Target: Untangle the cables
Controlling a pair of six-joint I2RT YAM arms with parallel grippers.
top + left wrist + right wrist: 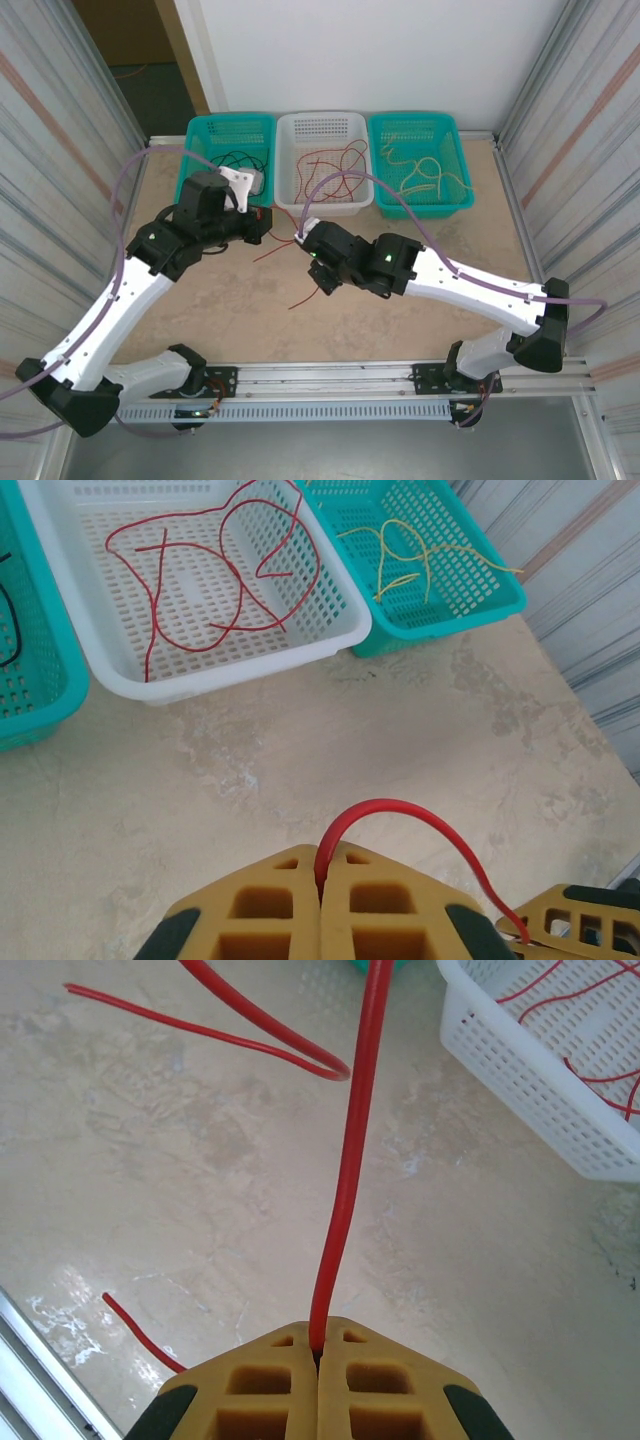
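Note:
I will next carry the red cable (350, 1160) outward with my right gripper, releasing it over the white basket (590, 1048), which is outward of the gripper and already holds red cables.
A red cable (350, 1160) is stretched between both grippers above the beige table. My left gripper (322, 868) is shut on one part of it, and the cable arcs right from the yellow fingertips (280, 880). My right gripper (318, 1342) is shut on the same cable, which runs straight up from its tips. In the top view the left gripper (266, 222) and right gripper (303, 237) sit close together in front of the baskets, with the cable's loose ends (300, 297) hanging above the table. More cables lie in the baskets: black (235, 160), red (330, 170) and pale yellow (425, 175).
Three baskets stand in a row at the back: a teal one (232, 120) on the left, a white one (318, 117) in the middle, a teal one (415, 118) on the right. Corrugated walls close in both sides. A metal rail (400, 375) runs along the near edge.

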